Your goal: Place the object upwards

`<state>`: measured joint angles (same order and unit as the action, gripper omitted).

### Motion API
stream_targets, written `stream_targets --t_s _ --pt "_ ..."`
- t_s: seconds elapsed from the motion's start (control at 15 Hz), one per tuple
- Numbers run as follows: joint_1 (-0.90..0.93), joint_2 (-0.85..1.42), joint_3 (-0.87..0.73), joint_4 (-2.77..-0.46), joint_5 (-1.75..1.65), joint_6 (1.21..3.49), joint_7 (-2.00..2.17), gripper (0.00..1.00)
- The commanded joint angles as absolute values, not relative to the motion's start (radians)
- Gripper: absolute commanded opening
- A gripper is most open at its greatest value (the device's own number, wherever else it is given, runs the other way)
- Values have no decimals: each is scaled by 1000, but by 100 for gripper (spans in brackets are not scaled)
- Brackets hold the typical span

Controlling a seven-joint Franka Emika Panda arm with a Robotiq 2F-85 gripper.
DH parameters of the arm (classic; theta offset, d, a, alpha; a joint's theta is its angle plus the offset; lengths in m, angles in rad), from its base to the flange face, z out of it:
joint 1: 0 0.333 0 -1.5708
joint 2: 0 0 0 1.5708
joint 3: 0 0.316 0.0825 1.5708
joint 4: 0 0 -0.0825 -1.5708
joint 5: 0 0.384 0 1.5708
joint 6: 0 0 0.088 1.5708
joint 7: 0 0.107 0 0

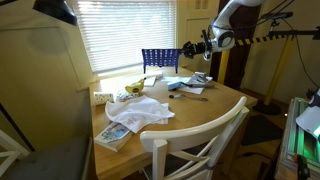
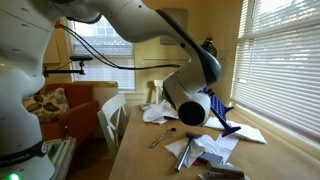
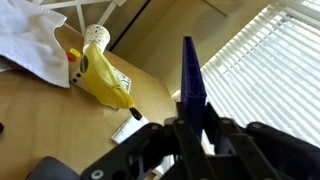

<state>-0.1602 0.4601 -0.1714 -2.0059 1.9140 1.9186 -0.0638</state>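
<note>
The rack [image 1: 160,60] hangs tilted, so the robot's gripper will next turn to make it level, lower it onto the papers below the gripper, and then let go of it.
A blue perforated rack [image 1: 160,60] hangs in the air above the far side of the wooden table [image 1: 205,110], in front of the window blinds. My gripper [image 1: 187,50] is shut on one edge of it. In an exterior view the rack [image 2: 222,110] sticks out tilted from the gripper [image 2: 207,100], with its lower corner close to the papers below; I cannot tell if it touches them. In the wrist view the rack [image 3: 191,80] shows edge-on, clamped between the two black fingers [image 3: 192,125].
A yellow banana-shaped toy [image 3: 100,75] lies on the table beside a white cloth [image 1: 140,112]. Papers and tools [image 1: 190,88] are scattered near the rack. A book [image 1: 113,136] lies at the near edge. A white chair [image 1: 200,140] stands against the table.
</note>
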Motion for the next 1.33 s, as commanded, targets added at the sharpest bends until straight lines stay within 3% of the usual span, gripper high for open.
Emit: stream_targets --t_s 0.0,0.67,0.73,0.87,0.93,1.27 --pt "-155 481 -157 -1944 1937 1983 54 5" --pt "-136 470 -128 -1975 1813 2002 252 5" --pt "-142 483 -128 -1973 1829 1995 232 20" --pt "-142 483 -128 -1973 1829 1995 232 20" --pt "-142 483 -128 -1973 1829 1995 232 5" --pt "-163 505 -128 -1957 1811 1969 383 5"
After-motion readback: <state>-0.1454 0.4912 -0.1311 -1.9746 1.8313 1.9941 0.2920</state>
